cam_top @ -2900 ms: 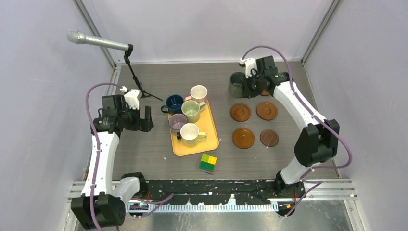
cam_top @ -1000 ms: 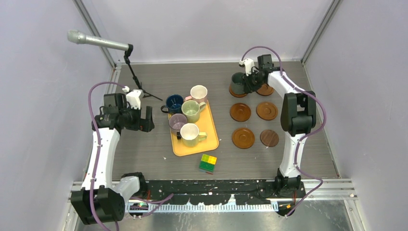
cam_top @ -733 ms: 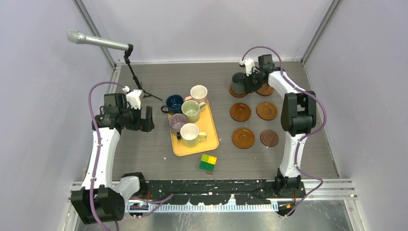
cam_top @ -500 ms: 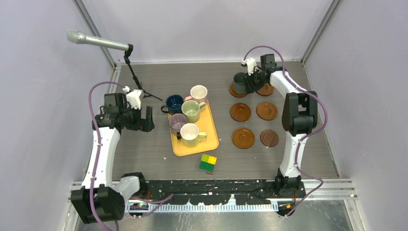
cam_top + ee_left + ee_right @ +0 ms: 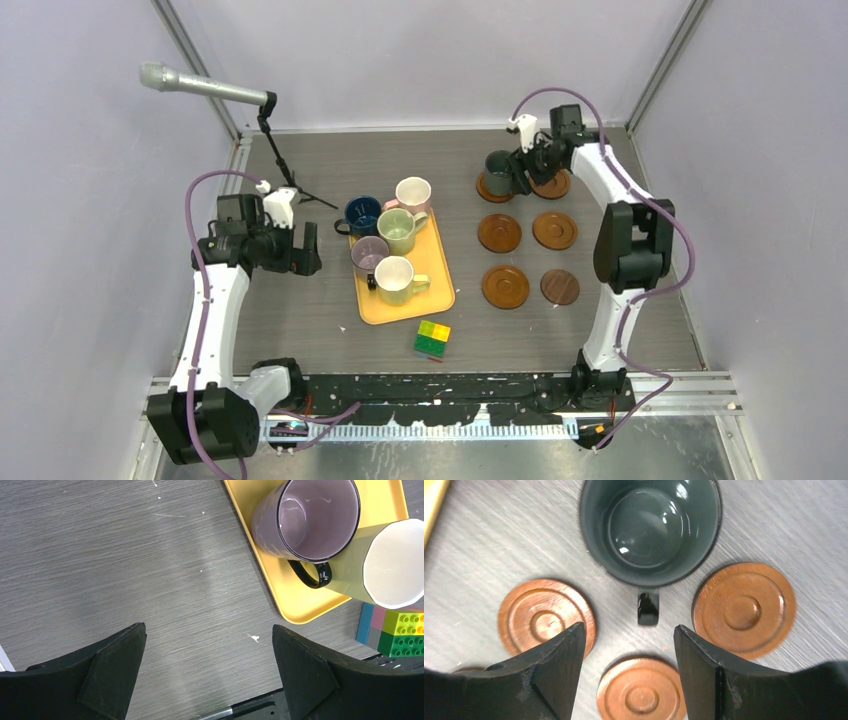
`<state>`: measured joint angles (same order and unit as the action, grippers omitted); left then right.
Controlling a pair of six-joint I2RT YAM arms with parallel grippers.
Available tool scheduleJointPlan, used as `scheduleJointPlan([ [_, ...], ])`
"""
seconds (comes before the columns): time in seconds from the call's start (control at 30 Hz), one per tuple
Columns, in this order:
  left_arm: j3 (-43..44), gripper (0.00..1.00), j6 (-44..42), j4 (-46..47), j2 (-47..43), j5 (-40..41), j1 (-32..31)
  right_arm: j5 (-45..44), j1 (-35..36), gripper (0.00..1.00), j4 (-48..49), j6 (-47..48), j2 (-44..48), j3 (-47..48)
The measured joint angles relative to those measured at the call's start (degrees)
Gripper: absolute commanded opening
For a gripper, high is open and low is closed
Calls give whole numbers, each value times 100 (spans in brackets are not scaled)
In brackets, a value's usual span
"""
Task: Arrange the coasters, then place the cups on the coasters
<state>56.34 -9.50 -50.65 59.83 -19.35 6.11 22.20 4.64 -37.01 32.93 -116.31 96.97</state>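
I should next move my right gripper back and to the left in the top view, onto the cream cup's handle (image 5: 423, 284), because it sticks out clear toward the coasters.
The dark grey-green cup (image 5: 497, 169) (image 5: 650, 527) stands upright on the back-left coaster (image 5: 489, 190), its handle (image 5: 648, 608) pointing at my right gripper (image 5: 524, 163) (image 5: 629, 666). That gripper is open, just clear of the handle, with nothing between its fingers. Five bare coasters lie round it: one beside the cup (image 5: 552, 185), two in the middle row (image 5: 499, 233) (image 5: 554, 230) and two nearest me, one reddish (image 5: 505, 287) and one darker (image 5: 560, 287). My left gripper (image 5: 300, 250) (image 5: 210, 672) hangs open over the table, left of the tray. The mauve cup (image 5: 310, 522) and the cream cup (image 5: 395, 562) sit on the tray.
The orange tray (image 5: 437, 262) also holds the dark blue (image 5: 361, 214), white-pink (image 5: 412, 193) and light green (image 5: 400, 230) cups. A yellow-green block (image 5: 432, 338) lies in front of the tray. A microphone (image 5: 205, 88) on a stand is at the back left.
My right gripper has lowered the dark cup onto the back-left coaster, opened, let go of the handle and drawn back a little. The left arm has not moved.
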Motion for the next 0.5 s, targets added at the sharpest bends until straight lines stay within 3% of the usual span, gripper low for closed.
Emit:
scheduleJointPlan([
  [0.3,74,100,-24,-205,-94,-31,0,68,232,72,-1196,24,1744,129],
  [0.5,98,100,-22,-380,-173,-39,0,-184,1731,71,-1626,-138,2398,-92],
])
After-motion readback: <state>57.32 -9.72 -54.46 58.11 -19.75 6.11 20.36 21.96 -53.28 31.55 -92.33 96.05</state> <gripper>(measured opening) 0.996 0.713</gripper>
